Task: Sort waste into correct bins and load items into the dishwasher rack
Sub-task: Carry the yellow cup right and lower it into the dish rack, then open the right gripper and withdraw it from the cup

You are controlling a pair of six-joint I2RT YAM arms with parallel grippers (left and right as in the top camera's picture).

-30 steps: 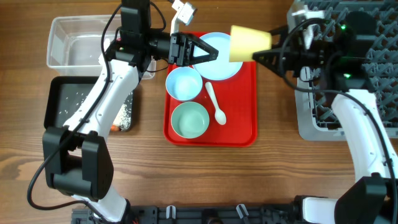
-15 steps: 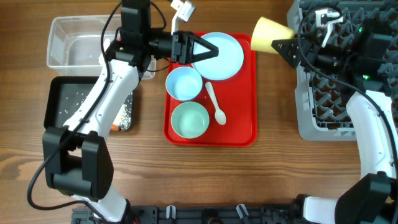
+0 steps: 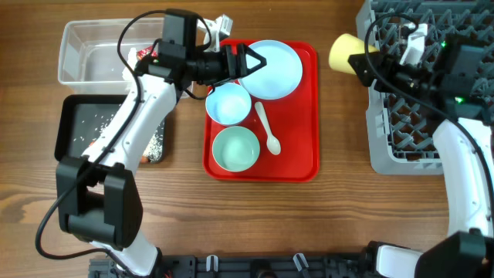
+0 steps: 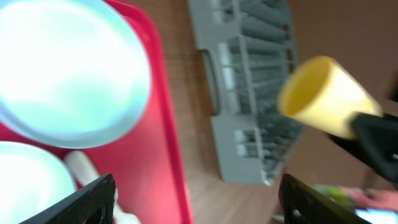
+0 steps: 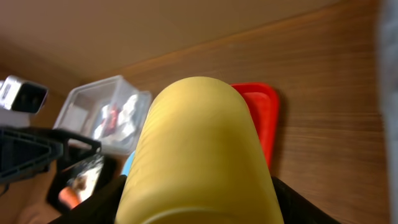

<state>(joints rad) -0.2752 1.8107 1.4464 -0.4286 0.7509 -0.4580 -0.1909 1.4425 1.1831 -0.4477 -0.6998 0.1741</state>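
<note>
I need to move my right gripper back, to the right in the overhead view and down, and let go of the cup [image 3: 343, 52] in the rack's near end [image 3: 418, 144], because that end is empty.
The small yellow cup [image 3: 343, 52] hangs sideways just left of the grey dishwasher rack [image 3: 432, 93], with my right gripper [image 3: 361, 60] shut on it; in the right wrist view the cup [image 5: 199, 149] fills the space between the fingers [image 5: 93, 202]. My left gripper [image 3: 251, 63] stands open and empty over the left edge of the pale blue plate [image 3: 274, 69]. In the left wrist view its gripper [image 4: 196, 193] spans red tray and table, with the plate [image 4: 68, 68] at upper left. The blue bowl [image 3: 228, 104], mint-green bowl [image 3: 235, 149] and white spoon [image 3: 268, 130] lie on the red tray [image 3: 305, 154].
The clear tub [image 3: 85, 46] at back left holds white napkins and a red wrapper [image 3: 133, 55]. In front of it, the black tray [image 3: 73, 123] holds loose rice [image 3: 154, 140] and an orange carrot [image 3: 142, 160]. Bare wood lies between the red tray and the rack.
My right gripper carried the yellow cup rightward, from over the red tray to the rack's left edge. My left gripper opened wider and drew back slightly to the left.
</note>
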